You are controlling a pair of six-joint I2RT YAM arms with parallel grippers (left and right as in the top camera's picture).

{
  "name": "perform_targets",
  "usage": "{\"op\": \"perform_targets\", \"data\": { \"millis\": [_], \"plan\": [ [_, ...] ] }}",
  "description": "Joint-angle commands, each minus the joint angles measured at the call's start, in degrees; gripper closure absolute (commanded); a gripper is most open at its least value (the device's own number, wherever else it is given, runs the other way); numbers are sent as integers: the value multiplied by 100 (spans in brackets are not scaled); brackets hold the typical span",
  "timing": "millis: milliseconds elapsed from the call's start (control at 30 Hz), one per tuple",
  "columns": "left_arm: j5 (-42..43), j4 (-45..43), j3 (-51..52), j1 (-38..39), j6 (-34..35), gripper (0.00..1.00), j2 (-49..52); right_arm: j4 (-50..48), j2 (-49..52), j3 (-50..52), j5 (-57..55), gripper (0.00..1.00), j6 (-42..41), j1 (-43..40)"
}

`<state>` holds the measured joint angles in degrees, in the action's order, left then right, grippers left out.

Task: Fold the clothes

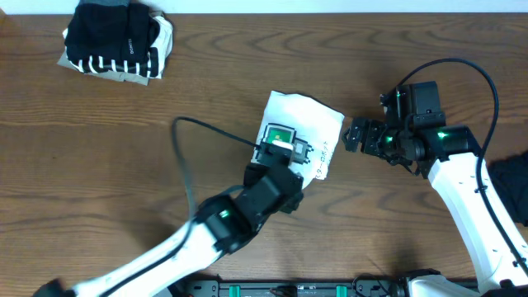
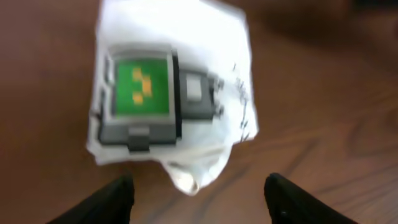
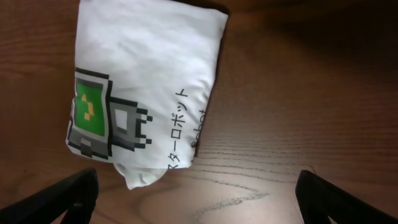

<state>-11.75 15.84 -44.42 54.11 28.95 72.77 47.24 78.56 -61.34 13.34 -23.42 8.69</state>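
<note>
My left gripper comes down onto the loose white corner (image 1: 306, 182) (image 2: 190, 177) at the packet's near edge next, since that bit pokes out past the folded T-shirt.
The white T-shirt (image 1: 307, 125) lies folded into a small packet mid-table, its green print and dark lettering facing up. In the overhead view my left gripper (image 1: 285, 155) hovers over the packet's near edge. The left wrist view shows the T-shirt (image 2: 174, 81) just ahead of that gripper (image 2: 199, 200), whose jaws are open and hold nothing; a loose white corner pokes out toward them. My right gripper (image 1: 350, 135) sits just right of the packet. It is wide open (image 3: 199, 199) over bare wood, with the T-shirt (image 3: 149, 81) ahead and to its left.
A stack of folded clothes (image 1: 120, 37), black, striped and beige, sits at the table's back left corner. A dark garment (image 1: 516, 186) shows at the right edge. A black cable (image 1: 186, 157) loops from the left arm over the wood.
</note>
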Motion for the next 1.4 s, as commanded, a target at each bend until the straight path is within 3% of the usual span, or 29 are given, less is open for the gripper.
{"op": "perform_targets", "data": {
  "millis": [0,200,733,867,1100,1300,1367],
  "plan": [
    [409,-33,-66,-20,472,30,774,26,-55,-46,63,1,9,-42],
    [922,-599,-83,-22,647,30,1954,35,-55,-46,59,1,17,-44],
    [968,-1082,-83,-22,367,34,2404,-22,-55,-46,57,1,15,-44],
    [966,-1113,-83,-22,337,47,2411,-7,-55,-46,57,1,17,-42],
    [962,-1248,-83,-59,131,50,2441,81,-55,-46,57,1,17,-44],
    [966,-1255,-83,-144,136,71,2485,122,-55,-46,55,1,37,-44],
    [964,-1255,-83,-144,133,85,2485,122,-55,-46,55,1,37,-44]
  ]
}}
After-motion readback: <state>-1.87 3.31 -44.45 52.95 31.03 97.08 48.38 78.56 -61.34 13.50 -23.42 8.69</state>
